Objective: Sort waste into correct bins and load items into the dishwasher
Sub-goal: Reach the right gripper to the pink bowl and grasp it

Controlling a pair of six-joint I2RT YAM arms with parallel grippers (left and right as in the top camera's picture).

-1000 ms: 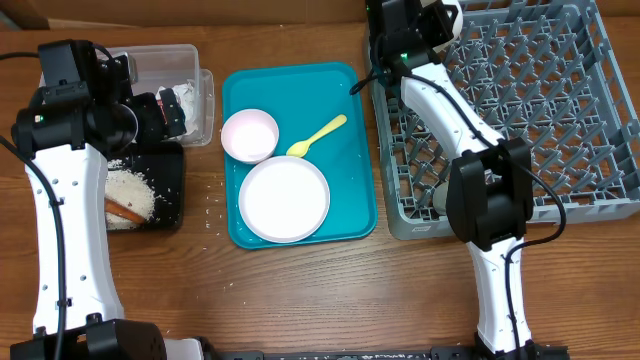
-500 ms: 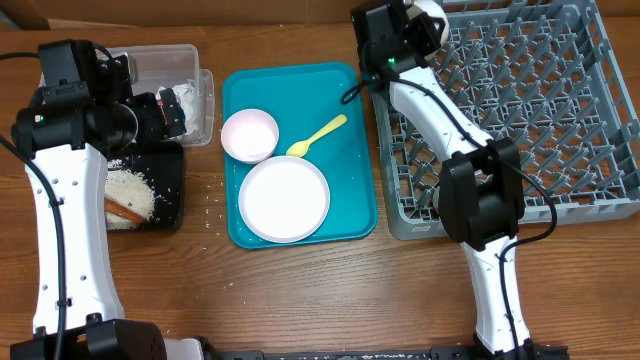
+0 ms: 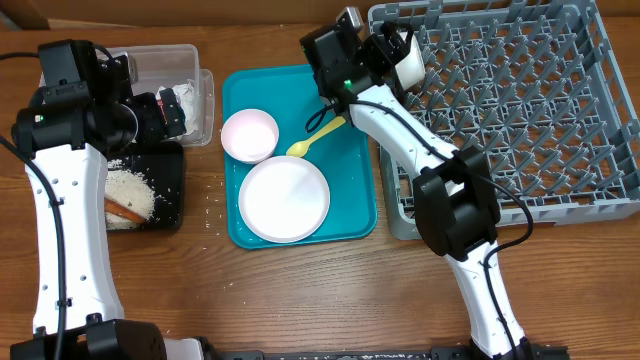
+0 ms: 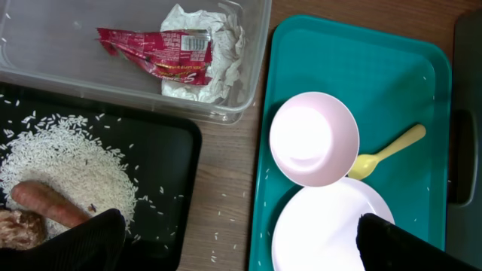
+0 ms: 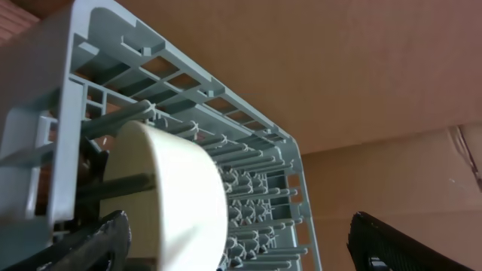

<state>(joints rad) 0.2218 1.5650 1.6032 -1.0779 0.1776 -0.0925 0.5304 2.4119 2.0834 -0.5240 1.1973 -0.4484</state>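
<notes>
The cup already lies among the pegs. Next, my right gripper moves back from the rack (image 3: 520, 110), tilting down onto the pink bowl's rim beside the spoon.
My right gripper (image 3: 385, 50) (image 5: 241, 248) stands open at the far left corner of the grey dishwasher rack (image 3: 520, 110) (image 5: 83, 98). The small white cup (image 3: 408, 62) (image 5: 169, 199) lies on its side among the pegs there, close to the left finger and not gripped. My left gripper (image 3: 170, 108) (image 4: 241, 245) hangs open and empty over the bins. The clear tub (image 3: 170, 70) (image 4: 248, 90) holds the red wrapper (image 4: 162, 53) and napkin (image 4: 218, 53). The black tray (image 3: 172, 190) (image 4: 162, 188) holds rice (image 4: 71, 162), the carrot stick (image 4: 45, 203) and a brown lump (image 4: 15, 226).
A teal serving tray (image 3: 350, 215) (image 4: 407, 83) in the middle carries a pink bowl (image 3: 249, 135) (image 4: 314, 138), a round plate (image 3: 283, 199) (image 4: 331, 226) and a yellow spoon (image 3: 318, 135) (image 4: 388, 150). Loose rice grains (image 4: 226, 214) lie on the wood beside it.
My right gripper has opened and let go of the cup, which now rests in the rack's corner. The right arm has drawn back to the left. The left arm has not moved.
</notes>
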